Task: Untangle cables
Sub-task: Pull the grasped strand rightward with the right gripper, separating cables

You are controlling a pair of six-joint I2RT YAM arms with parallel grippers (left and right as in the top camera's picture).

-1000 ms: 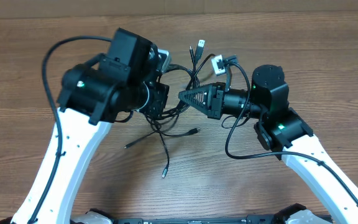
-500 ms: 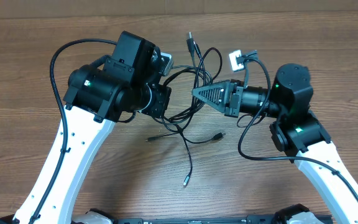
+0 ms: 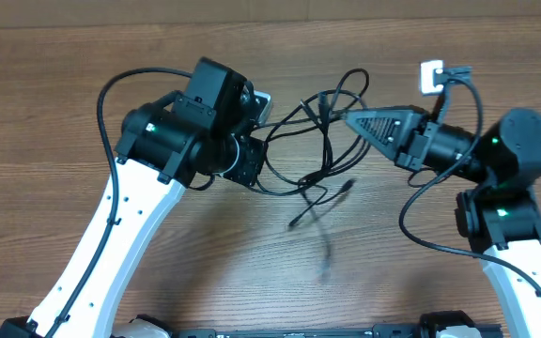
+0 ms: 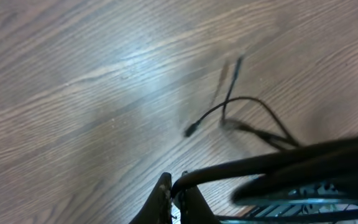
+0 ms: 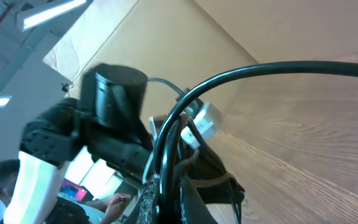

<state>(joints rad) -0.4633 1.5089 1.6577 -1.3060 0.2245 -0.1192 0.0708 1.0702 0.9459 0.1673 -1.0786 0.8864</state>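
Note:
The left gripper moves slightly away to the left in the overhead view next and lets go of the cable (image 4: 219, 172), since its cable still runs into the tangle.
A tangle of thin black cables (image 3: 313, 141) hangs between my two arms above the wooden table. My left gripper (image 3: 252, 161) is shut on one cable (image 4: 241, 167), which runs off to the right between its fingers (image 4: 178, 190). My right gripper (image 3: 353, 120) is shut on another cable (image 5: 229, 78) that arcs up between its fingers (image 5: 169, 186). Loose ends with small plugs (image 3: 294, 222) dangle below the tangle; one plug end (image 4: 190, 130) shows in the left wrist view. A white camera (image 3: 430, 73) sits near the right arm's wrist.
The thick black robot wiring loops beside each arm (image 3: 111, 94), (image 3: 411, 211). The wooden table (image 3: 45, 56) lies under everything. The left arm (image 5: 104, 118) fills the left of the right wrist view.
My right gripper has pulled right and up with its cable, and the left arm has shifted slightly right. The tangle has stretched out and lifted, and the loose ends swing, blurred.

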